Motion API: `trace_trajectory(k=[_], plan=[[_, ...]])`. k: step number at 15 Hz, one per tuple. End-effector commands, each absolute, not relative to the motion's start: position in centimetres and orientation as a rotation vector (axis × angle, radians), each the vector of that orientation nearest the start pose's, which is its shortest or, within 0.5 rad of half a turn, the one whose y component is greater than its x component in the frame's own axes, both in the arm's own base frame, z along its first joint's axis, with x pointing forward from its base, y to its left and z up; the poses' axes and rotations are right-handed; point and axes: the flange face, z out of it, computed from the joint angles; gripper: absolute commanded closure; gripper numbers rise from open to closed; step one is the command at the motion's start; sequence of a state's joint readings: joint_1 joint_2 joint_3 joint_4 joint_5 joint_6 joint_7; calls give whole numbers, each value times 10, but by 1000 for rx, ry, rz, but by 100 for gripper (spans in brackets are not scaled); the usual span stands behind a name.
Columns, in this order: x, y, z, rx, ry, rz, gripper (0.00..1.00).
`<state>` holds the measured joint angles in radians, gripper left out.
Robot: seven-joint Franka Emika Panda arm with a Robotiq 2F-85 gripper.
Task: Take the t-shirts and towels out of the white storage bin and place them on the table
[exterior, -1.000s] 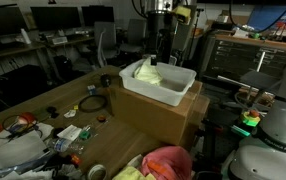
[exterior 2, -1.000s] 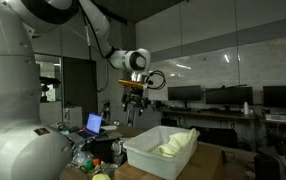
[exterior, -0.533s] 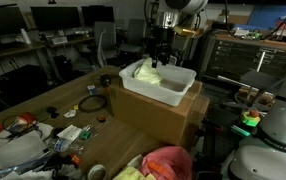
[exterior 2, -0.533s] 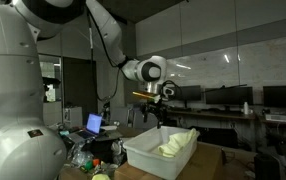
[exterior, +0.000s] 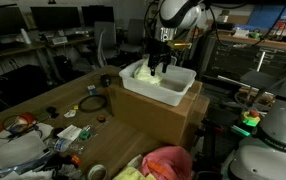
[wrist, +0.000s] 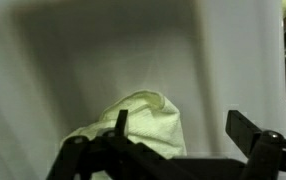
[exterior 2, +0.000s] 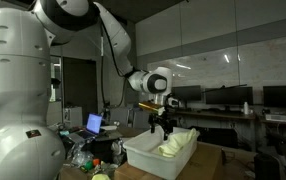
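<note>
The towel's folded corner (exterior 2: 168,149) (wrist: 154,110) lies off-centre below my open fingers, so my gripper will next move down and to the left in the wrist view, onto it.
The white storage bin (exterior: 181,88) sits on a cardboard box; it also shows in an exterior view (exterior 2: 141,154) and fills the wrist view (wrist: 103,60). A pale yellow-green towel (exterior: 149,75) lies bunched inside it, also seen in an exterior view (exterior 2: 171,148) and in the wrist view (wrist: 143,125). My gripper (exterior: 161,63) hangs open just above the bin's inside, over the towel. In the wrist view its two fingers (wrist: 178,125) stand apart with nothing between them, the left finger against the towel's edge. It shows lowered over the bin in an exterior view (exterior 2: 164,126).
The cardboard box (exterior: 158,115) stands on a wooden table (exterior: 33,105). Clutter, cables and small items (exterior: 78,105) lie at the table's left. A pink cloth (exterior: 168,160) and a yellow-green cloth (exterior: 128,173) lie at the front. A laptop (exterior 2: 93,124) stands behind.
My gripper has moved sideways from beside the bin to over it and has come down toward the towel inside.
</note>
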<state>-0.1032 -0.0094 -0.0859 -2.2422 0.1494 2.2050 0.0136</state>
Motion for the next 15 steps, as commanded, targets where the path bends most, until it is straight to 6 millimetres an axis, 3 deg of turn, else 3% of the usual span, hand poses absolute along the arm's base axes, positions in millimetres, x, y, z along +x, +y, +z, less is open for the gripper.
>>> trace_trajectory(k=[1,8,15], plan=[[523,-98,351,-3069,478,10,0],[529,-103,314,-3214,536,38,0],[538,-105,297,-3192,503,-42,0]])
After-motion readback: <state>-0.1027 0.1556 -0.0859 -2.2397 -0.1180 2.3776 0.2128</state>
